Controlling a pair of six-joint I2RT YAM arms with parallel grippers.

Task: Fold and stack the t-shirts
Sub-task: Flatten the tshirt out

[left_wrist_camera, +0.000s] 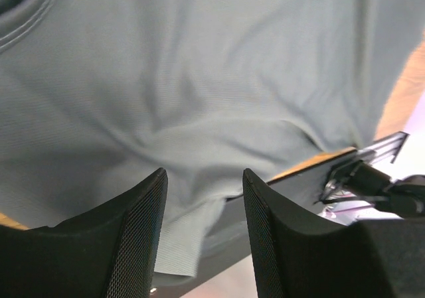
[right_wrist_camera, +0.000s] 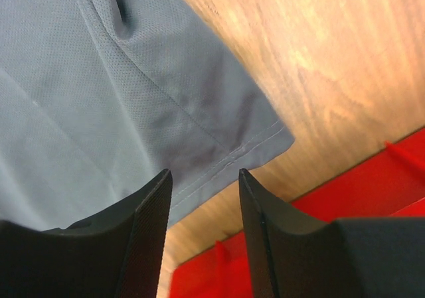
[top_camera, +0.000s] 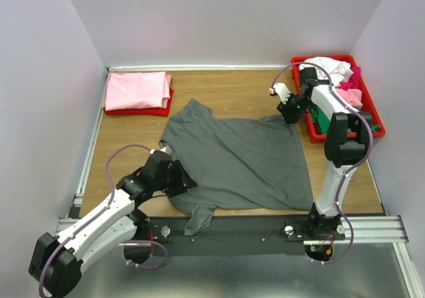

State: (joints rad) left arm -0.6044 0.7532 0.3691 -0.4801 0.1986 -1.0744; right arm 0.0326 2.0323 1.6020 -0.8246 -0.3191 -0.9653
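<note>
The stitched hem at the seam's end (right_wrist_camera: 229, 158) is just under the open fingers of my right gripper. My right gripper will turn next and go down onto that spot.
A large dark grey t-shirt (top_camera: 239, 165) lies spread flat on the wooden table, one sleeve (top_camera: 198, 220) hanging over the near edge. My left gripper (top_camera: 182, 182) hovers over its near left side, open, with only cloth (left_wrist_camera: 199, 79) below the fingers and nothing between them (left_wrist_camera: 204, 175). My right gripper (top_camera: 289, 112) is at the shirt's far right corner, open (right_wrist_camera: 204, 175), just above the stitched hem (right_wrist_camera: 232, 155) and not holding it. A folded pink t-shirt (top_camera: 136, 91) rests at the far left. White, magenta, pink and green t-shirts (top_camera: 335, 72) are heaped at the far right.
The pink shirt lies on a red tray (top_camera: 133, 111). The heaped shirts sit in a second red tray (top_camera: 312, 133), right beside my right gripper; its wall (right_wrist_camera: 372, 185) shows in the right wrist view. Bare wood (top_camera: 232, 89) lies beyond the grey shirt. White walls enclose the table.
</note>
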